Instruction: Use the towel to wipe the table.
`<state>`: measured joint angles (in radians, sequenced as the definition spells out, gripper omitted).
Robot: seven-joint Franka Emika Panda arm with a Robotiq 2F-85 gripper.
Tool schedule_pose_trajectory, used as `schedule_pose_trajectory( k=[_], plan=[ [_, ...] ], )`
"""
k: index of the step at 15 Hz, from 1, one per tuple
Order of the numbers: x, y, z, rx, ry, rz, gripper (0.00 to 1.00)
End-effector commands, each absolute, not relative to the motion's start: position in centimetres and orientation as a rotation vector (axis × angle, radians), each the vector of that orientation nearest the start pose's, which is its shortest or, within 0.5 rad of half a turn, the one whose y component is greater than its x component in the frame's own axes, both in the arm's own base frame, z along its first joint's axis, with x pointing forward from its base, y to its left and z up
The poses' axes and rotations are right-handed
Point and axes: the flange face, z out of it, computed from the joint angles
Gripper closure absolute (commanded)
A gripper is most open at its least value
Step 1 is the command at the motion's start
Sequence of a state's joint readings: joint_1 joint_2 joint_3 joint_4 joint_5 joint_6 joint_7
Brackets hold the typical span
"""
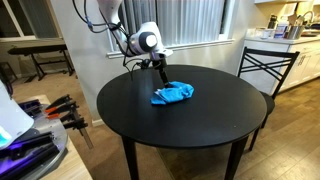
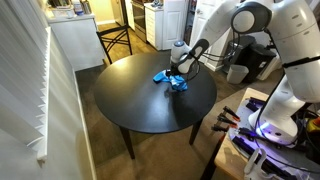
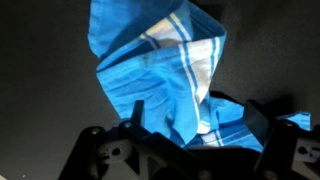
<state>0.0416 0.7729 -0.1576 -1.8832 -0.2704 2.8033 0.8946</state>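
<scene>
I need to first move my gripper down over the fold already between its spread fingers, to close on a fold of the blue towel point(image 1: 169, 91) point(image 3: 192, 117) from both sides.
A blue towel with white stripes point(image 1: 173, 94) lies crumpled on the round black table point(image 1: 180, 125), a little past its middle. It also shows in an exterior view point(image 2: 172, 79) and fills the wrist view point(image 3: 160, 60). My gripper point(image 1: 160, 72) hangs at the towel's far edge, low over the table, and shows in an exterior view point(image 2: 180, 70) too. In the wrist view the gripper point(image 3: 196, 115) has its two fingers spread wide, with a fold of towel between them. The fingers are apart from the cloth on both sides.
A black metal chair point(image 1: 265, 62) stands at the table's edge, seen in both exterior views point(image 2: 115, 40). A stand with clamps and tools point(image 1: 60, 108) sits beside the table. A kitchen counter point(image 1: 295, 40) and a white robot body point(image 2: 290, 50) are nearby.
</scene>
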Motion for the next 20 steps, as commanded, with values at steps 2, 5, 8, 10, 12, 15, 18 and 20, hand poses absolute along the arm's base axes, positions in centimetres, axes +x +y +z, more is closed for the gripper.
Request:
schedule_pose_trajectory(
  k=[2, 5, 8, 10, 12, 15, 18, 20],
  plan=[
    [65.1, -7.2, 8.8, -3.037, 1.143, -0.347, 0.00],
    [65.6, -8.5, 8.1, -3.026, 1.156, -0.341, 0.00],
    [65.8, -9.9, 7.8, -3.029, 1.167, -0.334, 0.00],
    [65.7, -10.6, 7.4, -3.044, 1.144, -0.313, 0.25],
    [65.6, -11.2, 7.2, -3.046, 1.128, -0.301, 0.33],
    [65.3, -11.7, 6.9, -3.047, 1.119, -0.287, 0.53],
    [65.3, -11.3, 6.8, -3.053, 1.097, -0.278, 0.73],
    [65.5, -10.4, 7.0, -3.063, 1.077, -0.281, 0.85]
  ],
)
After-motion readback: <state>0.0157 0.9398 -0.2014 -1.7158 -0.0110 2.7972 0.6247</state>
